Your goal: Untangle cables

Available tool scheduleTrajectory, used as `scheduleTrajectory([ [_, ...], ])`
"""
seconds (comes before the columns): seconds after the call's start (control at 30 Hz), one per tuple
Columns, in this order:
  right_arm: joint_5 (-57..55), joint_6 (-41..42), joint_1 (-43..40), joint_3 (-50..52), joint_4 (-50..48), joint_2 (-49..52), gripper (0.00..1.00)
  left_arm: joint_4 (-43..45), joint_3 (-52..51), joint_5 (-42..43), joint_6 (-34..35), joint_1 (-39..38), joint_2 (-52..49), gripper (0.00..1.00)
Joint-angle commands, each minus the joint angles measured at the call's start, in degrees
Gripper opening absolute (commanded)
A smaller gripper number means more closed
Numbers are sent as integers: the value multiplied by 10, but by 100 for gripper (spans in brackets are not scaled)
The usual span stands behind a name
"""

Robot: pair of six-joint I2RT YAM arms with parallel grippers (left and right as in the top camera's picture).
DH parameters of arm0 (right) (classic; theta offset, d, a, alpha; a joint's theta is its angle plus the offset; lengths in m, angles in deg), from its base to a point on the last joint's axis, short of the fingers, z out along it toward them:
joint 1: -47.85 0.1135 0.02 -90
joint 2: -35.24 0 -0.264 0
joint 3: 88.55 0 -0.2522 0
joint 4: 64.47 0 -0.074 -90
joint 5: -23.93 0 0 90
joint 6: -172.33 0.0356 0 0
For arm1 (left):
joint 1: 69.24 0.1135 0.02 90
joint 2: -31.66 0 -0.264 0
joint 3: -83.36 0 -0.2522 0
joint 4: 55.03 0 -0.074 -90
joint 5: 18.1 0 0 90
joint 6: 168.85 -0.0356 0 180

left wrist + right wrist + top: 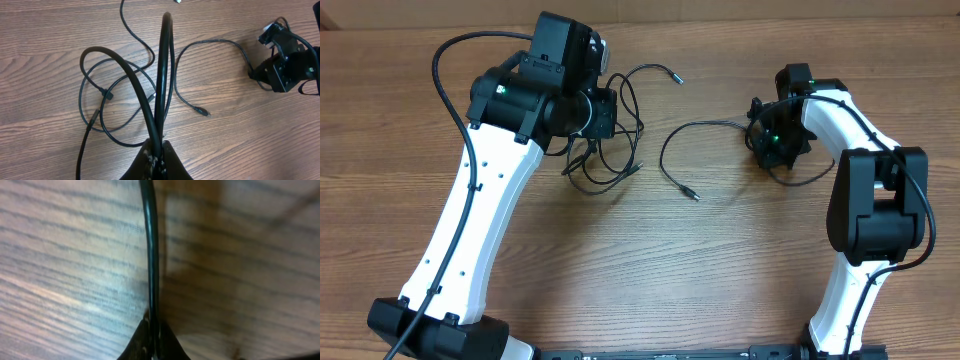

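Observation:
My right gripper goes to the right in the overhead view next, drawing the cable's plug end onto bare table, because it lies clear of the tangle (150,100).
Thin black cables lie on the wooden table. A tangled bundle of loops (605,150) sits under my left gripper (600,112). In the left wrist view the left gripper (156,147) is shut on looped strands of this tangle (150,100), which rise from the table. A separate cable (685,150) curves from a plug end (694,195) to my right gripper (772,140). In the right wrist view the right gripper (152,330) is shut on that cable (149,245), close above the table. The right gripper also shows in the left wrist view (280,72).
A loose cable end with a plug (672,75) lies at the back of the table beyond the tangle. Another plug end (202,111) lies right of the tangle. The thicker arm wires (445,70) run along both white arms.

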Motion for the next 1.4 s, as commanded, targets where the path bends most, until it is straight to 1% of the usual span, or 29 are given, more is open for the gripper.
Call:
scheduleTrajectory([
  [0.0, 2, 42, -1, 1, 2, 3, 4, 0, 12, 5, 8, 0, -1, 4],
  [0.1, -30, 127, -16, -16, 7, 2, 4, 0, 12, 5, 8, 0, -1, 4],
  [0.2, -77, 196, -46, -51, 36, -5, 4, -3, 12, 5, 10, 0, -1, 4],
  [0.33, -87, 268, -115, -125, 88, -27, 4, -5, 12, 5, 10, 0, -1, 4],
  [0.37, -85, 297, -146, -156, 107, -36, 4, -5, 12, 5, 10, 0, -1, 4],
  [0.47, -85, 337, -205, -206, 147, -47, 3, -5, 12, 5, 10, 0, -1, 4],
  [0.5, -85, 353, -236, -226, 164, -51, 4, -4, 12, 5, 10, 0, -1, 4],
  [0.6, -49, 357, -285, -240, 183, -55, 4, 1, 12, 8, 10, -1, -1, 4],
  [0.73, 17, 352, -324, -237, 210, -55, 4, 38, 12, 66, 3, -1, -1, 4],
  [0.8, 71, 317, -329, -237, 216, -55, 4, 74, 12, 106, -1, -1, -1, 4],
  [0.83, 107, 286, -329, -237, 218, -55, 4, 94, 12, 133, -6, -1, -1, 4],
  [0.87, 143, 256, -327, -237, 222, -55, 9, 114, 12, 161, -10, -1, -1, 4],
  [0.9, 178, 229, -323, -237, 228, -55, 24, 133, 12, 190, -11, -1, -1, 4],
  [0.97, 219, 195, -312, -237, 239, -55, 47, 165, 12, 237, -15, -1, -1, 4],
  [1.0, 220, 193, -306, -237, 242, -55, 67, 174, 12, 250, -15, -1, -1, 4],
  [1.03, 220, 194, -296, -237, 244, -55, 92, 182, 12, 273, -20, -1, -1, 4],
  [1.07, 220, 198, -289, -237, 244, -55, 98, 182, 12, 287, -27, -1, -1, 4],
  [1.13, 220, 198, -276, -237, 244, -55, 98, 173, 12, 316, -48, -1, -1, 4],
  [1.2, 219, 197, -261, -237, 243, -55, 99, 153, 12, 324, -71, -1, -1, 4],
  [1.23, 219, 197, -255, -237, 242, -55, 100, 141, 12, 320, -81, -1, -1, 10],
  [1.27, 219, 197, -246, -237, 241, -55, 100, 127, 12, 307, -91, -1, -1, 21],
  [1.3, 219, 197, -238, -237, 241, -55, 100, 113, 12, 282, -96, -1, -1, 29],
  [1.37, 219, 197, -225, -237, 241, -55, 100, 92, 12, 228, -96, -1, -1, 32],
])
